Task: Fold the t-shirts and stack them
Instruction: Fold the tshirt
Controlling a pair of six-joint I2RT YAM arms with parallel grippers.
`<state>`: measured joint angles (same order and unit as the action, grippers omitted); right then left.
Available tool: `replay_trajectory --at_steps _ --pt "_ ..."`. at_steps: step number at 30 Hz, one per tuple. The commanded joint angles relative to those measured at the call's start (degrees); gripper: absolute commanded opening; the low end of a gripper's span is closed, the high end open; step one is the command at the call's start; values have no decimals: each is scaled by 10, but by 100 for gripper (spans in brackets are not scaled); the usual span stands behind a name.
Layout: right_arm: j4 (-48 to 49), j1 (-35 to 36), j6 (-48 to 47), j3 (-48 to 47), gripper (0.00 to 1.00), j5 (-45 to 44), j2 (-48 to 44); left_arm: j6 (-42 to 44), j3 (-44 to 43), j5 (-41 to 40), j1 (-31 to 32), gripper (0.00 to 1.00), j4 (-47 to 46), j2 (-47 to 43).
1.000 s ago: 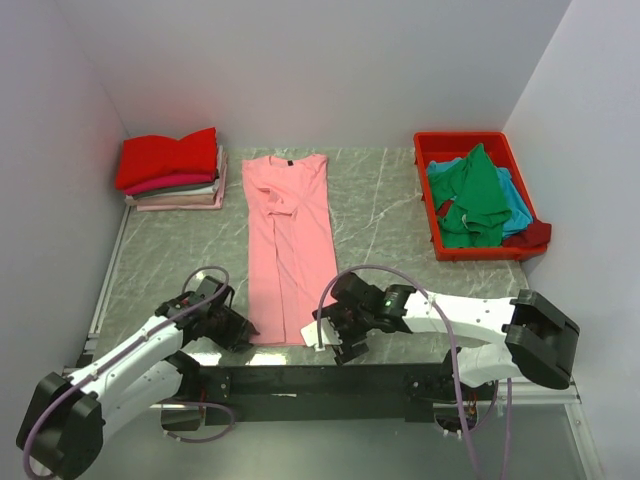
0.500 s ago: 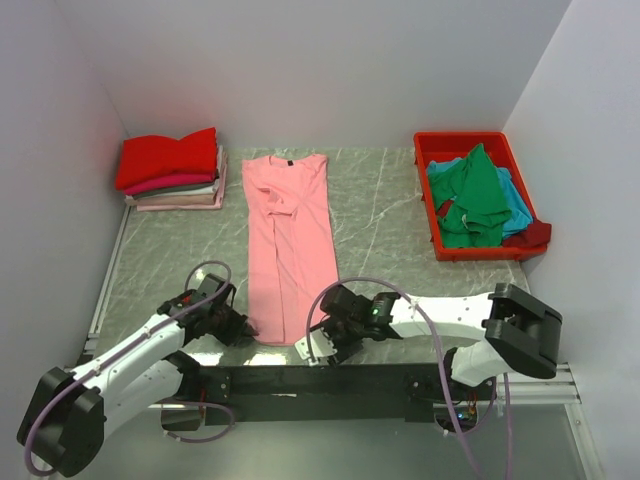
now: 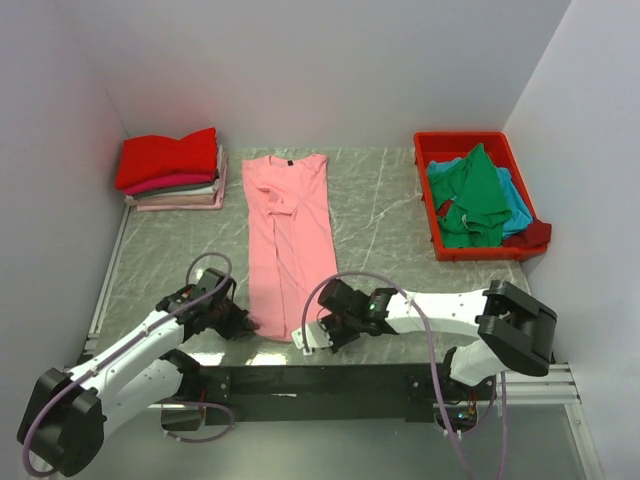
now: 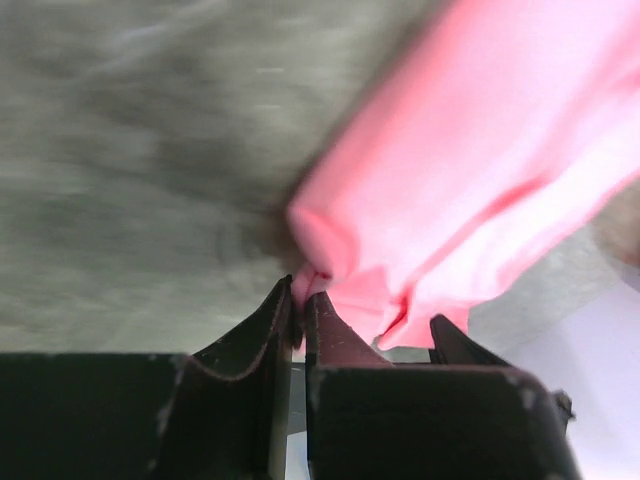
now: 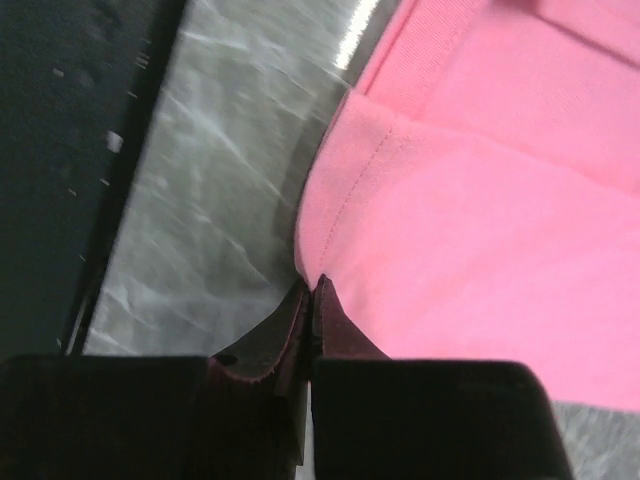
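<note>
The far half of the pink t-shirt, still at full length, lies outward of my left gripper, so my left gripper should next carry the held corner outward onto it and release.
A light pink t-shirt (image 3: 290,230) lies folded lengthwise down the middle of the table, its dark neck label at the far end. My left gripper (image 3: 250,325) is at its near left corner. In the left wrist view the left gripper (image 4: 302,290) is shut on a bunched fold of the pink t-shirt (image 4: 480,150). My right gripper (image 3: 305,335) sits at the near right corner. In the right wrist view the right gripper (image 5: 317,285) is shut, its tips pinching the very edge of the pink t-shirt (image 5: 480,200) by the stitched hem. A stack of folded t-shirts (image 3: 172,170), red on top, stands at the far left.
A red plastic bin (image 3: 475,140) at the far right holds loose green (image 3: 475,195), teal-blue (image 3: 515,205) and maroon (image 3: 535,235) shirts. White walls close in the table on the left, back and right. The black arm rail (image 3: 300,380) runs along the near edge.
The right gripper has slid left to the shirt's near right corner and shut there. The left gripper has closed on the near left corner, bunching the cloth.
</note>
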<state>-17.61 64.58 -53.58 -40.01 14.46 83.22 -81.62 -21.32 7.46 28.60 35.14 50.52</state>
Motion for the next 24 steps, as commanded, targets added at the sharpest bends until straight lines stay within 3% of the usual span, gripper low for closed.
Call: replay_trajectory --at_steps 1,6,14,24 --pt "-28 -51 18 -43 0 38 -39 25 -56 -23 -1 0 -9 4" --pt "-62 -126 1 -122 0 62 -21 69 -100 -14 -48 0 -29 44" --pt "-81 -197 -14 -288 0 59 112 140 -194 30 -161 0 -117 185" --pt "-76 -259 11 -422 0 35 237 186 -353 76 -209 0 -156 381"
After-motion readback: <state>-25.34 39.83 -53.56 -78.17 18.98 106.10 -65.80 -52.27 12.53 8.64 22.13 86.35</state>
